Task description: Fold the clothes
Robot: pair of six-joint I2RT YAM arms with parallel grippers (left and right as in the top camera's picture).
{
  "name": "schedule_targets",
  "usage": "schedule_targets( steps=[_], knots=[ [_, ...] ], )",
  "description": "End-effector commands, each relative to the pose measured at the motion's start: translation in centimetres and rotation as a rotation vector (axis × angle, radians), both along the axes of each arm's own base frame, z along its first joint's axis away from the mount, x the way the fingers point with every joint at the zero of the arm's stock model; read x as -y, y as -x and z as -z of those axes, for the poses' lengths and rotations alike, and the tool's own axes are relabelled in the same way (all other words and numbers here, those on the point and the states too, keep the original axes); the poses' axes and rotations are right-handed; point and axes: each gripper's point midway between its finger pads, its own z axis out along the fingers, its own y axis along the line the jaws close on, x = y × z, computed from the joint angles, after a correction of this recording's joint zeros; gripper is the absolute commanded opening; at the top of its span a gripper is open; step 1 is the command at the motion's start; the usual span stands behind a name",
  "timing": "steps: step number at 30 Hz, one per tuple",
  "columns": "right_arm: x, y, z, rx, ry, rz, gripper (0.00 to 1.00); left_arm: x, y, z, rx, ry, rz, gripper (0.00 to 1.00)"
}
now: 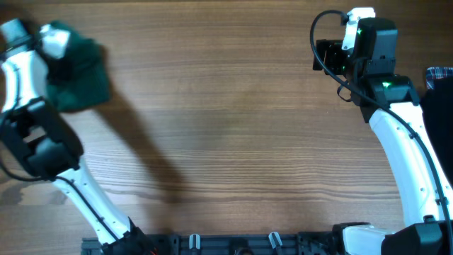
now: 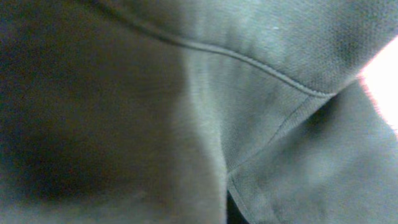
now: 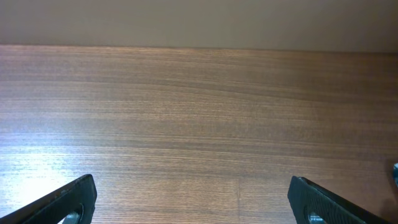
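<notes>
I should move my left gripper to the left in the overhead view and down to release the garment onto the table's side edge, since the garment hangs above the wood.
The clothes, one plain dark green garment, are folded up at the far left of the table and held above it, casting a shadow on the wood. My left gripper is buried in the bunch and appears shut on it. In the left wrist view the green fabric with a seam fills the frame and hides the fingers. My right gripper is at the far right, wide open and empty over bare wood. Its two black fingers show at the bottom corners of the right wrist view.
A blue-red plaid cloth and a black garment lie at the right edge of the table. The wooden table spans the view between the arms. The arm bases stand along the front edge.
</notes>
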Motion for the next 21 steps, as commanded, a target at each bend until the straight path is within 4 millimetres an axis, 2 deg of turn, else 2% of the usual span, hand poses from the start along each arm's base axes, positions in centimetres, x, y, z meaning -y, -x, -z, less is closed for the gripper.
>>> schedule_targets(
  steps=[1, 2, 4, 7, 11, 13, 16, 18, 21],
  knots=[
    [0.2, 0.0, 0.5, -0.01, 0.001, 0.018, 0.99, 8.5, -3.2, -5.5, 0.105, -0.004, 0.188, 0.04],
    [0.2, 0.0, 0.5, -0.01, 0.001, 0.018, 1.0, 9.5, -3.4, -5.6, 0.102, -0.016, 0.214, 0.04],
    [0.2, 0.0, 0.5, -0.01, 0.001, 0.019, 1.0, 9.8, -3.5, -5.2, 0.088, -0.037, 0.216, 0.04],
    [0.2, 0.0, 0.5, -0.01, 0.001, 0.018, 1.0, 8.0, -3.0, -5.2, 0.087, -0.038, 0.183, 0.04],
    [0.2, 0.0, 0.5, -0.01, 0.001, 0.018, 1.0, 3.3, -1.4, -3.5, 0.056, -0.028, 0.093, 0.04],
    [0.2, 0.0, 0.5, -0.01, 0.001, 0.018, 1.0, 1.5, -0.6, -1.8, 0.029, -0.011, 0.06, 0.04],
    [0.2, 0.0, 0.5, -0.01, 0.001, 0.018, 1.0, -2.8, 1.4, 2.5, -0.029, 0.016, -0.023, 0.04],
    [0.2, 0.0, 0.5, -0.01, 0.001, 0.018, 1.0, -5.0, 2.7, 4.3, -0.055, 0.007, -0.045, 0.04],
    [0.2, 0.0, 0.5, -0.011, 0.001, 0.018, 1.0, -9.1, 4.5, 5.6, -0.063, -0.024, -0.128, 0.04]
  ],
)
